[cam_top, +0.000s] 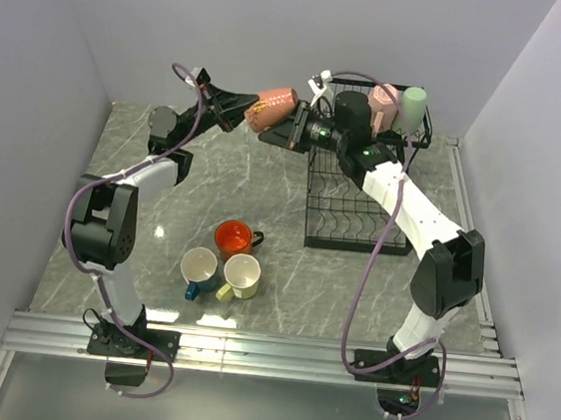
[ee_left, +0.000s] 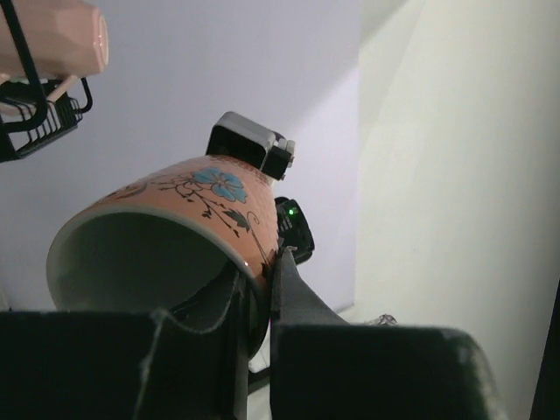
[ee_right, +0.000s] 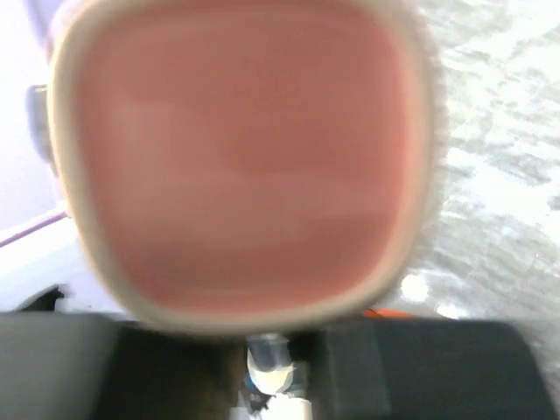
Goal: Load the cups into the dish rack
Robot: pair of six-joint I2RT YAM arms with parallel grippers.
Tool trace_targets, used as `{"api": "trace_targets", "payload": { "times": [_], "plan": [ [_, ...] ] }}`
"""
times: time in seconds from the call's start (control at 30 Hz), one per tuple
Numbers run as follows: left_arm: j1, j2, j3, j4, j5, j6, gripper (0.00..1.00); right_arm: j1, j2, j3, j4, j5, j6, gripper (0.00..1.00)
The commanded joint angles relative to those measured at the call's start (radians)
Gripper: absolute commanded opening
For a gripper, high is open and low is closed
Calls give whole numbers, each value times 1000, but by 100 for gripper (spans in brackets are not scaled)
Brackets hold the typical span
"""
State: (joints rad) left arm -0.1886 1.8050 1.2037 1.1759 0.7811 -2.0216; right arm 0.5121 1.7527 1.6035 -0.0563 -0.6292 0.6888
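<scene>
The open spot (cam_top: 350, 86) beside the pink mug in the rack is to the right in the top view. My right gripper needs to swing there next, go down and let go.
My left gripper (cam_top: 245, 114) is raised at the back, shut on the rim of a pink mug (cam_top: 271, 109) with a flower pattern (ee_left: 175, 219); one finger is inside and one outside (ee_left: 262, 280). My right gripper (cam_top: 294, 126) is at the mug's base. The base fills the right wrist view (ee_right: 245, 157), blurred, and that gripper's grip is hidden. The black wire dish rack (cam_top: 345, 212) holds a second pink mug (cam_top: 380, 105) and the pale green mug (cam_top: 414, 106) in its upper basket. The orange (cam_top: 233, 235), blue (cam_top: 198, 267) and pale yellow (cam_top: 242, 274) mugs stand on the table.
Grey walls close in the table on three sides. The rack stands at the back right, beside the right arm. The racked pink mug (ee_left: 52, 39) and the basket wire (ee_left: 35, 131) show at the top left of the left wrist view. A metal rail runs along the near edge (cam_top: 266, 349).
</scene>
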Motion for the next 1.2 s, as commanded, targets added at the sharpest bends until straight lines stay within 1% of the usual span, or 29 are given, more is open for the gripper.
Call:
{"api": "trace_targets", "payload": {
  "times": [0.0,0.03,0.13,0.17,0.27,0.33,0.37,0.4,0.47,0.53,0.57,0.63,0.67,0.7,0.73,0.77,0.8,0.83,0.87,0.9,0.93,0.97,1.0,1.03,1.07,1.17],
  "plan": [
    [-55,-3,14,53,124,-240,1,2,-82,42,85,36,3,5],
    [-60,2,13,30,135,-233,3,0,-90,38,87,37,3,0],
    [-66,10,14,-2,150,-203,17,-3,-131,15,95,51,8,0],
    [-66,13,11,-5,156,-195,28,-3,-151,10,95,54,3,0],
    [-66,16,7,-25,173,-171,47,-4,-179,21,64,89,-32,0],
    [-66,16,-4,-41,176,-152,51,-9,-190,45,-11,137,-58,0],
    [-64,16,-18,-51,176,-141,56,-11,-193,55,-40,160,-81,0],
    [-64,17,-26,-45,179,-138,58,-26,-194,79,-63,174,-92,0],
    [-63,14,-45,-39,181,-129,61,-44,-197,98,-120,216,-115,0],
    [-54,2,-56,-67,196,-106,62,-70,-197,136,-180,252,-136,0],
    [-48,-7,-67,-102,202,-54,63,-78,-190,154,-207,305,-161,0],
    [-23,-42,-73,-267,228,29,63,-95,-177,211,-282,359,-185,0],
    [-8,-53,-75,-336,237,135,63,-99,-165,228,-304,429,-210,0],
    [29,-65,-76,-498,245,194,63,-103,-162,249,-322,453,-222,0],
    [50,-93,-78,-574,242,254,63,-104,-157,260,-351,485,-233,0],
    [73,-105,-72,-654,239,385,63,-104,-147,271,-370,556,-253,0],
    [116,-117,-56,-774,230,471,63,-103,-139,300,-411,595,-262,0],
    [136,-131,-29,-1025,218,568,62,-104,-130,318,-433,626,-270,0],
    [152,-133,44,-1171,163,768,62,-103,-101,343,-460,670,-285,0],
    [175,-127,86,-1302,129,859,62,-104,-81,401,-512,742,-293,0],
    [181,-124,121,-1479,91,932,61,-103,-59,432,-540,766,-302,0],
    [186,-124,166,-1533,42,1028,61,-103,-9,467,-568,796,-322,0],
    [187,-124,175,-1564,27,1058,60,-100,16,527,-612,833,-333,0],
    [187,-125,166,-1587,24,1075,59,-98,63,553,-631,861,-345,0],
    [211,-128,157,-1592,30,1092,58,-95,83,575,-645,878,-351,0],
    [238,-144,114,-1604,33,1109,56,-92,157,654,-675,939,-360,0]
  ]
}}
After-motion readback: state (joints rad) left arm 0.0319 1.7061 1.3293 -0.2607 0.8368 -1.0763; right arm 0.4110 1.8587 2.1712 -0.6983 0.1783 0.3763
